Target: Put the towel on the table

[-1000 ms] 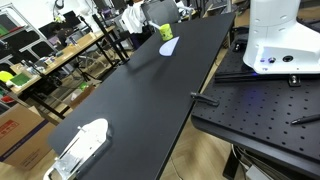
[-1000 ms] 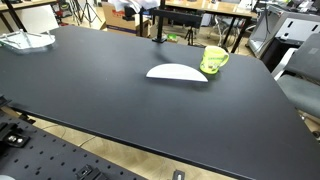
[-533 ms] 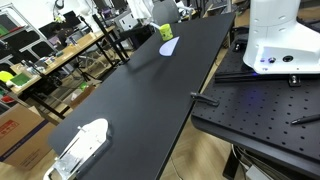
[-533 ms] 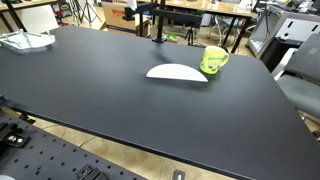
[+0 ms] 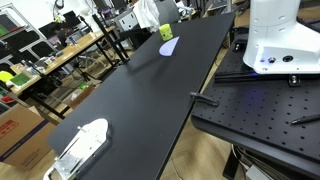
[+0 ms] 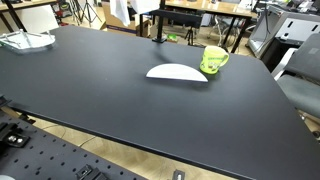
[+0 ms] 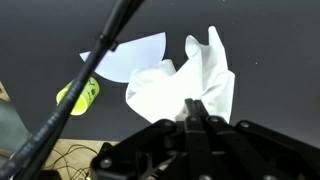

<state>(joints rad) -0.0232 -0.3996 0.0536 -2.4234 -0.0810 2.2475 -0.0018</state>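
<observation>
My gripper is above bare tabletop, to the right in the wrist view. It needs to move down next, away from the plate (image 7: 130, 55), and release the top of the towel.
My gripper (image 7: 192, 108) is shut on a white towel (image 7: 185, 75), which hangs from the fingers above the black table (image 7: 270, 60). In both exterior views the towel (image 5: 148, 12) (image 6: 120, 10) dangles at the far end of the table (image 5: 140, 100) (image 6: 110, 100), near the top edge of the picture. The arm itself is mostly out of view there. Below the towel in the wrist view lie a white half-round plate (image 7: 130, 55) and a green cup (image 7: 78, 95).
The white plate (image 5: 168, 46) (image 6: 177, 72) and green cup (image 5: 166, 32) (image 6: 214, 60) sit near the far end. A white and clear container (image 5: 80, 145) (image 6: 25, 40) sits at another corner. A black pole (image 6: 158, 25) (image 7: 100, 65) stands by the towel. The white robot base (image 5: 280, 40) stands beside the table.
The hanging towel has shifted a little at the far end of the table and shows more fully now. Plate, cup and container have not moved.
</observation>
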